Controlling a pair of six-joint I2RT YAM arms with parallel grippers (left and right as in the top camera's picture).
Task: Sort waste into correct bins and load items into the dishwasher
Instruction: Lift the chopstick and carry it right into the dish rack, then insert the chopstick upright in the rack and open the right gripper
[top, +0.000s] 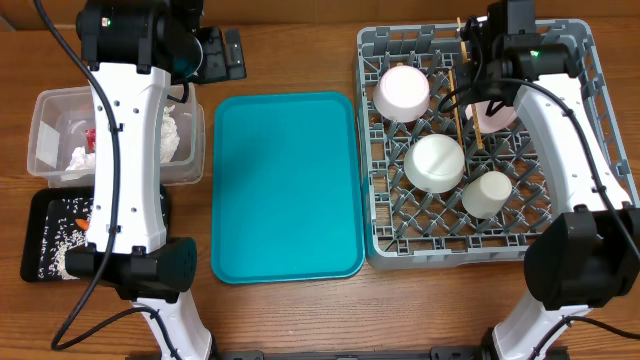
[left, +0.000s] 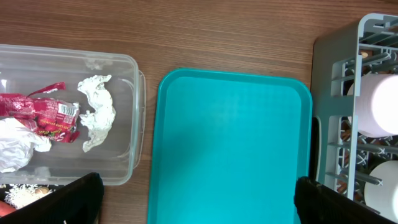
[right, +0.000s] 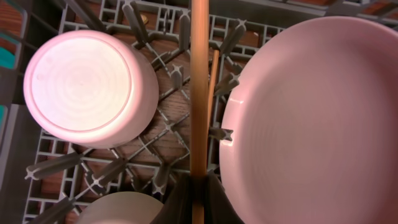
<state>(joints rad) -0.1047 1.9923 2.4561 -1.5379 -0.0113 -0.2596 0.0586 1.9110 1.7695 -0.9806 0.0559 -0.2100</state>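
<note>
My right gripper needs to go down next toward the gap between the white bowl and the round plate (right: 317, 118) to release the chopstick, as the other lies there.
My right gripper (right: 199, 186) is shut on a wooden chopstick (right: 199, 93) that points across the grey dishwasher rack (top: 372, 238). The other chopstick (right: 213, 81) lies on the pegs beside it. A white bowl (right: 87, 87) sits upturned to the left and the round plate (right: 317, 118) stands to the right. The overhead view shows a second bowl (top: 434, 162) and the small cup (top: 487, 193) in the rack too. My left gripper (left: 205, 208) hangs open and empty over the teal tray (left: 230, 143). The clear tub (top: 45, 105) holds a red wrapper (left: 37, 112) and white tissues (left: 96, 112).
The flat black tray (top: 35, 215) at the front left holds rice-like scraps and a small orange carrot piece (top: 88, 222). The left arm's white links lie over both bins. Bare wooden table shows along the back and front edges.
</note>
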